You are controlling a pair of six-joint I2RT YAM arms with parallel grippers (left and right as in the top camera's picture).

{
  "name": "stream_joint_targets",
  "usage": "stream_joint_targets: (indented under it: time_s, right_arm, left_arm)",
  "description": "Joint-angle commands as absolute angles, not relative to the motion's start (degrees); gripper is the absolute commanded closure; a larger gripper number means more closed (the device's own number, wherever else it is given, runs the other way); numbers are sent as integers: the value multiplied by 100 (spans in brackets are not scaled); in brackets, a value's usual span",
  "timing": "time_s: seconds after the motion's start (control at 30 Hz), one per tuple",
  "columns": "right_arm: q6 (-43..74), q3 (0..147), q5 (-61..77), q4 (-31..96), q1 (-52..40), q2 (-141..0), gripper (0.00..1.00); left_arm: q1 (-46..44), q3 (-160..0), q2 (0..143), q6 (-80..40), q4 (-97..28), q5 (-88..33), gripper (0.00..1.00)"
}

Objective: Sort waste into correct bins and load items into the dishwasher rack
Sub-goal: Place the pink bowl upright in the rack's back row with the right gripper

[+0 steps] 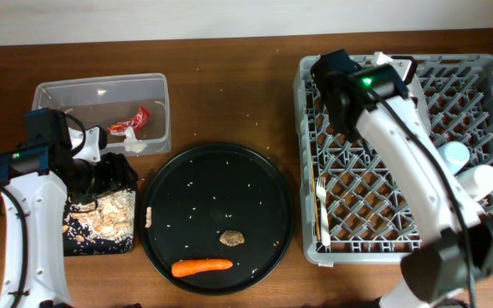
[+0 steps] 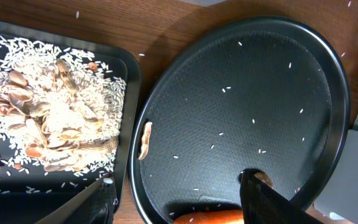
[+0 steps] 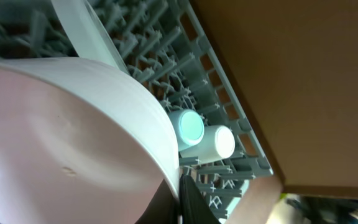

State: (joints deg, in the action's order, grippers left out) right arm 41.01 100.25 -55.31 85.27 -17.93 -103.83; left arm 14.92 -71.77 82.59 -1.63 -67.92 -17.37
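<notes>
My right gripper is holding the pink bowl (image 3: 73, 137). Next I will carry it down into the back of the rack, beside the standing white dish.
My right gripper (image 3: 180, 194) is shut on the rim of the pink bowl, held over the back left of the grey dishwasher rack (image 1: 486, 77). The light-blue cup (image 3: 190, 126) and white cup (image 3: 219, 142) lie in the rack, with the white utensil (image 1: 322, 210) at its front left. My left gripper (image 2: 176, 205) is open and empty, straddling the edge between the shallow black tray (image 2: 129, 74) of beige scraps (image 2: 48, 118) and the round tray. The carrot (image 2: 210, 218) lies just below it, and the brown lump (image 2: 265, 179) is half hidden by a finger. The clear tub (image 1: 101, 90) holds the red wrapper (image 1: 135, 120) and tissue wad (image 1: 133, 145).
The large round black tray (image 1: 216, 171) sits in the middle with scattered rice grains, the carrot (image 1: 202, 266), the brown lump (image 1: 232, 239) and a small beige scrap (image 2: 145, 140) at its left edge. My right arm (image 1: 418, 171) stretches across the rack.
</notes>
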Motion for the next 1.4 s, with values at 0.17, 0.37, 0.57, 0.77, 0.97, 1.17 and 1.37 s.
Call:
stream_joint_targets:
  time_s: [0.17, 0.37, 0.57, 0.77, 0.97, 1.17, 1.37]
  right_arm:
    - [4381, 9990, -5968, 8556, -1756, -11574, 96]
    - [4383, 9992, -6366, 8639, -1756, -11716, 96]
    - [4388, 9992, -6689, 8851, -1754, -11712, 96]
    - [4578, 9992, -6407, 8892, -1800, -11745, 96]
    - [4598, 9959, -5843, 8748, -1966, -11771, 96]
    - [4598, 9682, -5625, 8698, -1999, -11771, 96]
    - [4595, 9594, -5588, 8726, -1997, -11771, 95]
  left_arm:
    - [1518, -7122, 8195, -217, -6777, -1855, 36]
    - [1518, -7122, 8195, -217, -6775, -1929, 36]
    - [1518, -7122, 8195, -217, -6777, -1962, 36]
    - [1516, -7122, 8195, -217, -6775, -1994, 36]
    - [1516, -7122, 8195, -217, -6777, -2003, 36]
    - [1518, -7122, 8195, -217, -6779, -2018, 36]
    - [1518, -7122, 8195, -217, -6779, -2018, 36]
